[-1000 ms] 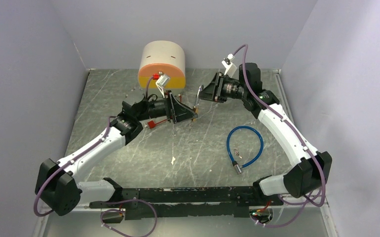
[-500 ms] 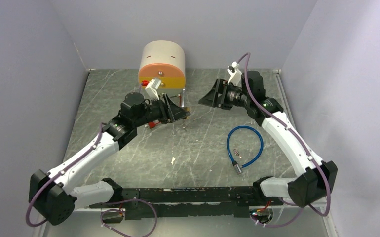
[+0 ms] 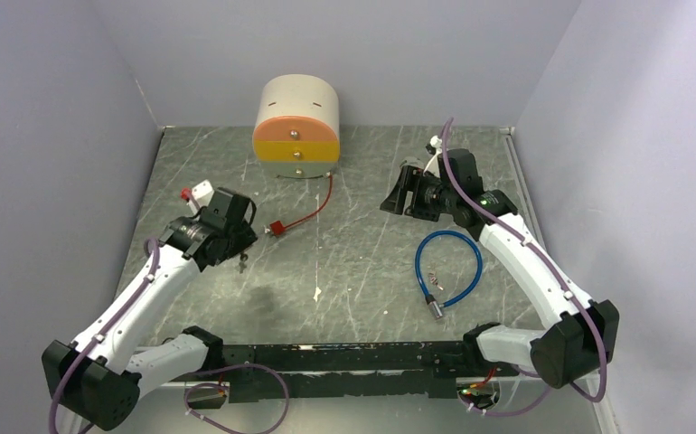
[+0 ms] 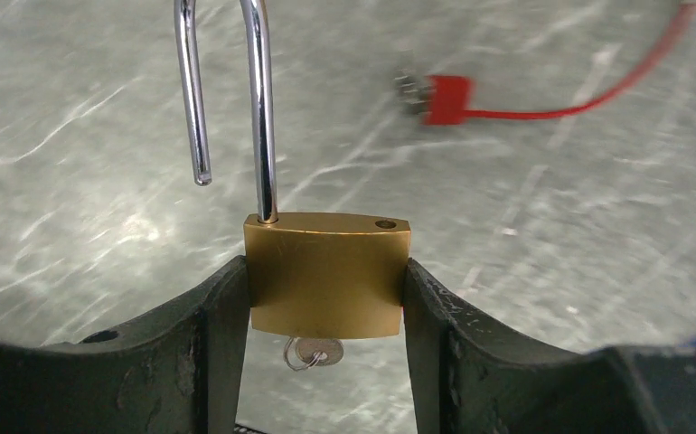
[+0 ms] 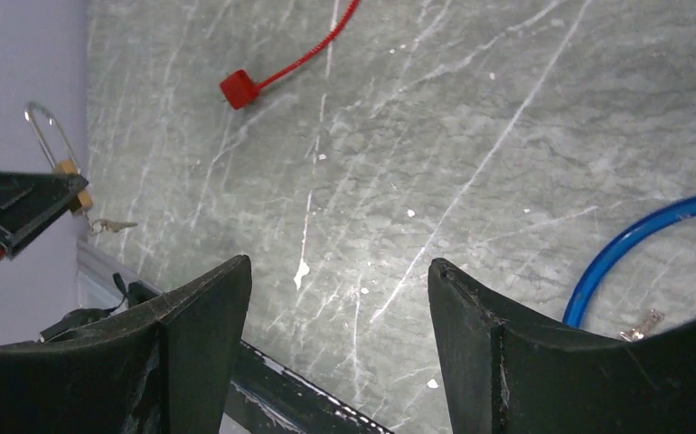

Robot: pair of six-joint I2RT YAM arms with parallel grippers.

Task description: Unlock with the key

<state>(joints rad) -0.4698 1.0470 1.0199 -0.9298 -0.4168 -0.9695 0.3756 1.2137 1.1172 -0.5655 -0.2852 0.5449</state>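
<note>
The padlock's shackle is sprung open. My left gripper next needs to move almost straight down, to the bare tabletop below it, and let go of the padlock.
A brass padlock (image 4: pixel 326 276) sits upright between the fingers of my left gripper (image 4: pixel 326 271), which is shut on its body. Its steel shackle (image 4: pixel 258 108) is sprung open, one leg free of the body. A small key (image 4: pixel 313 351) on a ring sticks out of the bottom. In the top view my left gripper (image 3: pixel 236 242) is at the left middle of the table. The right wrist view shows the padlock (image 5: pixel 71 185) at far left with the key (image 5: pixel 114 224) hanging below. My right gripper (image 3: pixel 397 194) is open and empty (image 5: pixel 337 271), well apart from the lock.
A red cable with a red end block (image 3: pixel 277 228) runs from the beige and orange drum-shaped box (image 3: pixel 296 127) at the back. A blue cable loop (image 3: pixel 448 269) with small keys (image 3: pixel 432 276) lies at the right. A black rail (image 3: pixel 344 357) spans the near edge.
My left arm has swung left and toward the near side, carrying the padlock away from the box. My right gripper has drawn back to the right, away from the padlock.
</note>
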